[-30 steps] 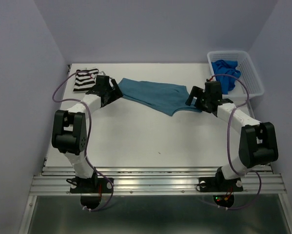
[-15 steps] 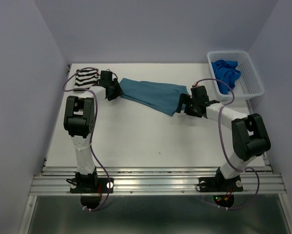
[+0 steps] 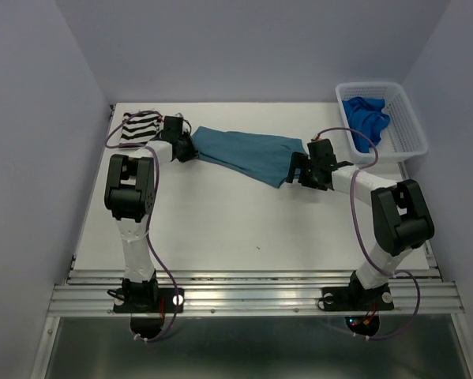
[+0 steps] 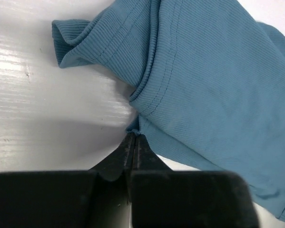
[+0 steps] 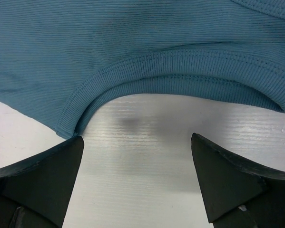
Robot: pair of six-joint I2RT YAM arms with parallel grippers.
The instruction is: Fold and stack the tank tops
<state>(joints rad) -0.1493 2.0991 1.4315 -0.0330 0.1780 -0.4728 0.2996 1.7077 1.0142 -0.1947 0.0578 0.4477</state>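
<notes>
Next, my right gripper will slide to the left in the top view onto the near corner of the teal tank top's armhole, which lies on that side of it, outside my fingers.
The teal tank top (image 3: 244, 154) lies spread across the middle of the table's far half. My left gripper (image 3: 190, 150) is at its left end, jaws shut on a pinch of the hem (image 4: 134, 135); the rest of the teal fabric (image 4: 209, 80) fans out beyond. My right gripper (image 3: 295, 170) is at the top's right end, open, its fingertips (image 5: 137, 137) on bare table just short of the curved teal hem (image 5: 132, 38). The striped tank top (image 3: 139, 129) sits folded at the far left. The royal blue tank top (image 3: 364, 118) is bunched in the basket.
A white lattice basket (image 3: 406, 110) stands at the far right corner. Walls close in the table on the left, back and right. Both arm bases are bolted to the rail at the near edge (image 3: 252, 296).
My left gripper has slid to the teal top's left end and closed on its hem. The right gripper moved left, and the top's right end stayed in place.
</notes>
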